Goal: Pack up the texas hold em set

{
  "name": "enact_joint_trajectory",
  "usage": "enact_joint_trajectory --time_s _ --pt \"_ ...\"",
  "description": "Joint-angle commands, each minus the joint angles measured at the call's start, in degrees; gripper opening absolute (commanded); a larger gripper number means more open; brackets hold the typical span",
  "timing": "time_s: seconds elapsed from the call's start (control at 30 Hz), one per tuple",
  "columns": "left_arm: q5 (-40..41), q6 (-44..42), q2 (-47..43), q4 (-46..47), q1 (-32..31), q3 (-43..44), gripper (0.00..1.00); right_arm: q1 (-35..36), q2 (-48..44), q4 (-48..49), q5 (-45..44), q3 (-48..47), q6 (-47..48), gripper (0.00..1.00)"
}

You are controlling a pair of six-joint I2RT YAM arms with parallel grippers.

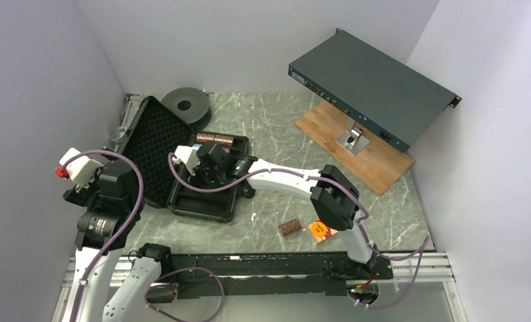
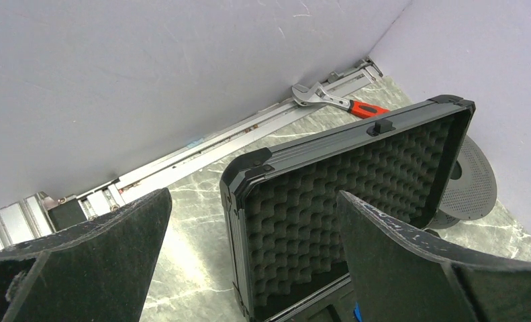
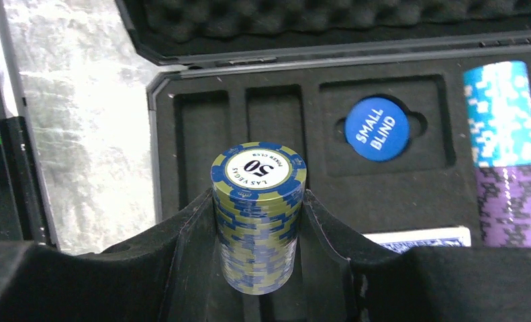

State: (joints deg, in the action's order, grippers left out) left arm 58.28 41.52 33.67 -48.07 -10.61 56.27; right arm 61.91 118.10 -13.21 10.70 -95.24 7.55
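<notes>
I need to move my right gripper back and down next and release the stack in the near slot (image 1: pixel 187 202) (image 3: pixel 203 149), since the slot is empty and lies below and to the left in the wrist view.
The black briefcase (image 1: pixel 202 209) of the texas hold em set lies open left of centre, its foam-lined lid (image 2: pixel 356 174) leaning back. My right gripper (image 3: pixel 258 194) hangs over the case's tray, shut on an upright green-and-blue chip stack (image 3: pixel 259 215). The tray holds a blue "small blind" button (image 3: pixel 376 129), a cyan stack (image 3: pixel 499 114), a purple stack (image 3: pixel 511 208) and a blue card deck (image 3: pixel 417 238). Brown chips (image 1: pixel 214 139) sit in the far row. My left gripper (image 2: pixel 252 198) stands open and empty, left of the lid.
A brown chip stack (image 1: pixel 288 228) and an orange card deck (image 1: pixel 321 231) lie on the marble table near the right arm. A dark-grey metal box (image 1: pixel 370 87) stands tilted on a wooden board (image 1: pixel 376 157) at the back right. A black spool (image 1: pixel 187 102) and a red-handled wrench (image 2: pixel 333 97) lie behind the case.
</notes>
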Motion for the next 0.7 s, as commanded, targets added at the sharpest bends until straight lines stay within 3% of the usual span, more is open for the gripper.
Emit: enact_joint_trajectory --time_s 0.0,0.67 --pt "1.07 1.11 0.65 -0.62 -0.41 2.53 1.0 2.02 0.64 2.68 1.44 -6.38 1.44 0.0" --pt "0.52 -1.79 1.18 1.41 -0.99 1.39 1.0 4.97 7.09 -0.91 0.88 -11.37 1.84 0.0"
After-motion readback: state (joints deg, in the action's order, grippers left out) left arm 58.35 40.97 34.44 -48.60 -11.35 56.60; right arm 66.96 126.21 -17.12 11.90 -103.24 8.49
